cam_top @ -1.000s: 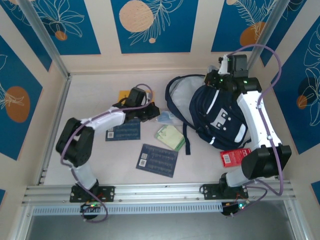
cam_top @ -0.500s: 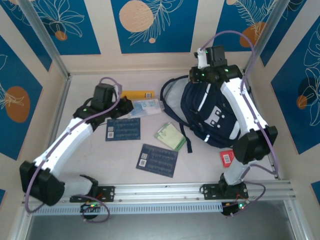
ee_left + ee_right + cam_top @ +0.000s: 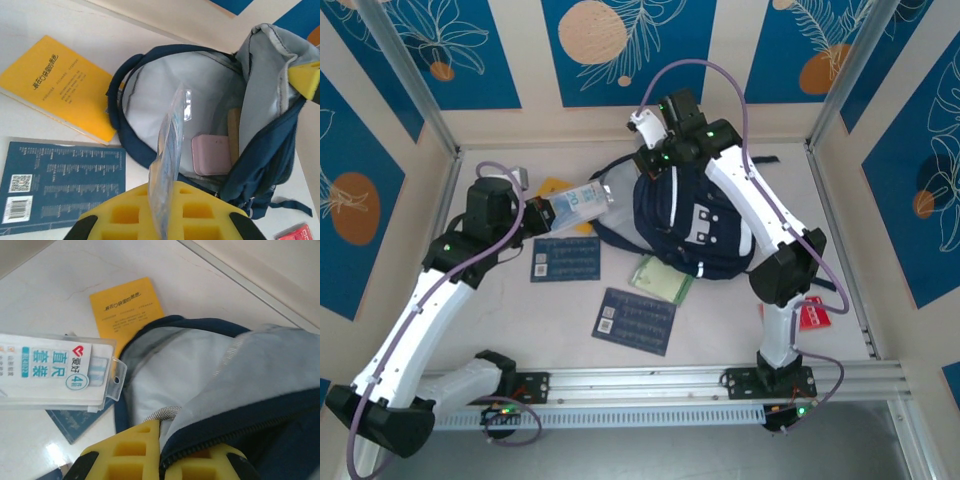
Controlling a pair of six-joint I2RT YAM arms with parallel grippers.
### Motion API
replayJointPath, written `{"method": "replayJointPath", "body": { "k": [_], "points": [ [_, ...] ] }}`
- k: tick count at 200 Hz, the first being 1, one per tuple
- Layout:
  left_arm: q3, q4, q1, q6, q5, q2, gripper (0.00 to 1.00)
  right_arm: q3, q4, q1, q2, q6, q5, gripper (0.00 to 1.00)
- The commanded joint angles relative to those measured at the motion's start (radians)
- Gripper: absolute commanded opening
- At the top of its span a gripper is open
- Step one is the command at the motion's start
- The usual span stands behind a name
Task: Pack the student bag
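I will next push my left gripper down and in through the bag's opening point(image 3: 210, 110) to release the ruler pack beside the pink case point(image 3: 211, 154), as the bag's rim is held open.
The student bag point(image 3: 705, 215), dark navy with white stripes, lies at the back middle with its mouth facing left. My right gripper point(image 3: 655, 160) is shut on the bag's zipper rim point(image 3: 215, 437) and holds the mouth open, so the grey lining point(image 3: 165, 95) shows. A pink case point(image 3: 211, 154) and a tan item point(image 3: 234, 135) lie inside. My left gripper point(image 3: 535, 205) is shut on a clear ruler pack point(image 3: 578, 202), which hangs just left of the mouth. The pack point(image 3: 170, 150) is edge-on in the left wrist view, and its label point(image 3: 55, 372) faces the right wrist camera.
A yellow booklet point(image 3: 552, 188) lies under the pack. Two dark blue booklets point(image 3: 566, 260) point(image 3: 635, 320) and a green packet point(image 3: 660, 277) lie in front of the bag. A red item point(image 3: 815, 315) sits at the right near the right arm's base.
The right gripper has swung left with the bag's rim, dragging the bag leftward. The left gripper has lifted the ruler pack and carried it left, above the yellow booklet.
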Motion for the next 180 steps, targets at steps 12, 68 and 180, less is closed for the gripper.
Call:
{"method": "replayJointPath", "body": {
  "k": [12, 68, 180],
  "points": [
    [0.016, 0.103, 0.009, -0.006, 0.167, 0.06, 0.0, -0.076, 0.094, -0.073, -0.202, -0.036, -0.044, 0.0],
    [0.033, 0.269, -0.004, -0.095, 0.371, 0.231, 0.01, -0.182, 0.16, -0.23, -0.318, 0.087, -0.438, 0.0],
    [0.181, 0.339, -0.079, 0.009, 0.527, 0.483, 0.04, -0.266, 0.265, -0.315, -0.376, 0.178, -0.694, 0.0]
  ]
}}
